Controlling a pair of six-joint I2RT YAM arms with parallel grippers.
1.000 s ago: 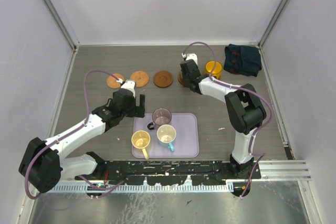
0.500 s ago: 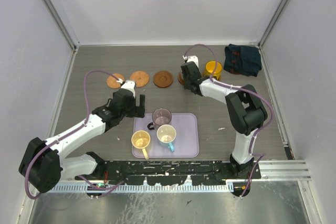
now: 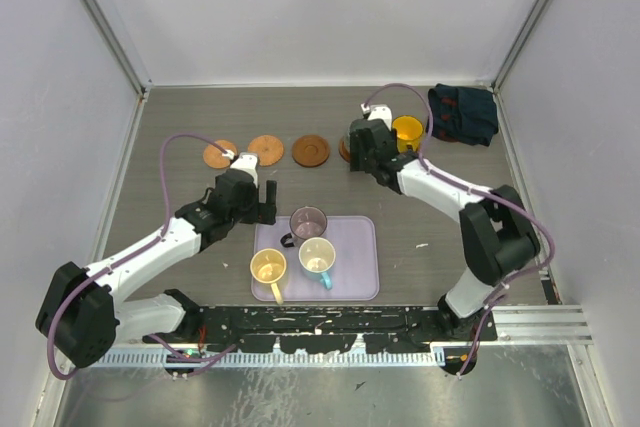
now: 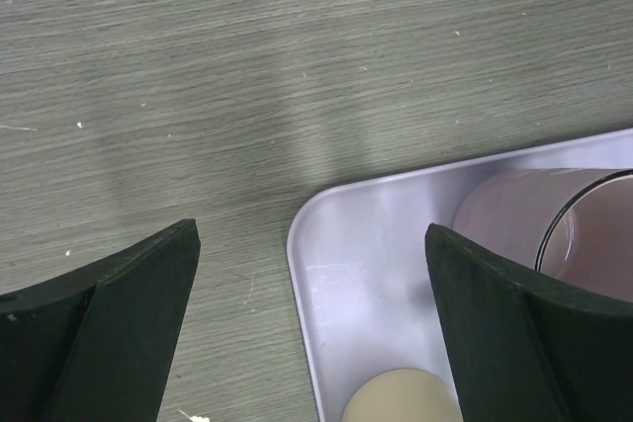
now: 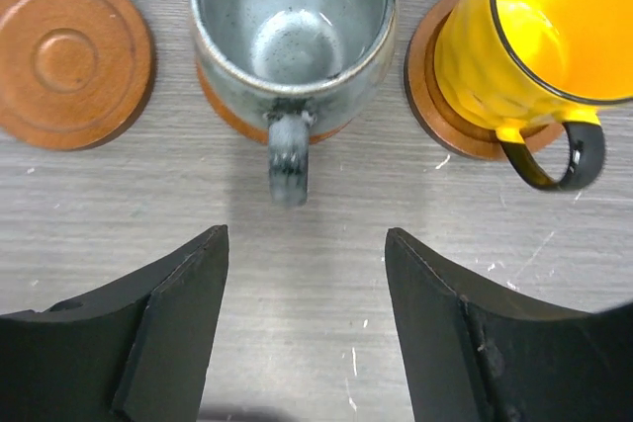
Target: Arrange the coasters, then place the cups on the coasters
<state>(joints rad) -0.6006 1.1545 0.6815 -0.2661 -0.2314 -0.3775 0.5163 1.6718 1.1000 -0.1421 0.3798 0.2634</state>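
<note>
I should next turn and lower my left gripper back onto the purple cup's handle (image 3: 287, 241), which sticks out below and back from it.
In the right wrist view the grey-green cup (image 5: 292, 27) stands on a coaster (image 5: 229, 111), its handle pointing at my right gripper (image 5: 307, 244). That gripper is open, a short way back from the handle, holding nothing. The yellow-orange cup (image 5: 539, 46) sits on its own coaster (image 5: 435, 96). A bare coaster (image 5: 74, 58) lies to the left. From above, three bare coasters (image 3: 266, 149) lie in a row. My left gripper (image 3: 264, 209) hangs open over the tray corner (image 4: 336, 244), beside the purple cup (image 4: 554, 234). The cream-yellow cup (image 3: 268, 267) and the white cup (image 3: 317, 258) stand on the tray.
The lavender tray (image 3: 360, 267) lies in the near middle of the table. A dark folded cloth (image 3: 462, 113) sits at the back right, close to the yellow-orange cup (image 3: 406, 132). Grey walls close in the table on three sides.
My right gripper has opened and let go of the grey-green cup, which now stands on its coaster. The right arm's elbow has swung out to the right. The left arm has not moved.
</note>
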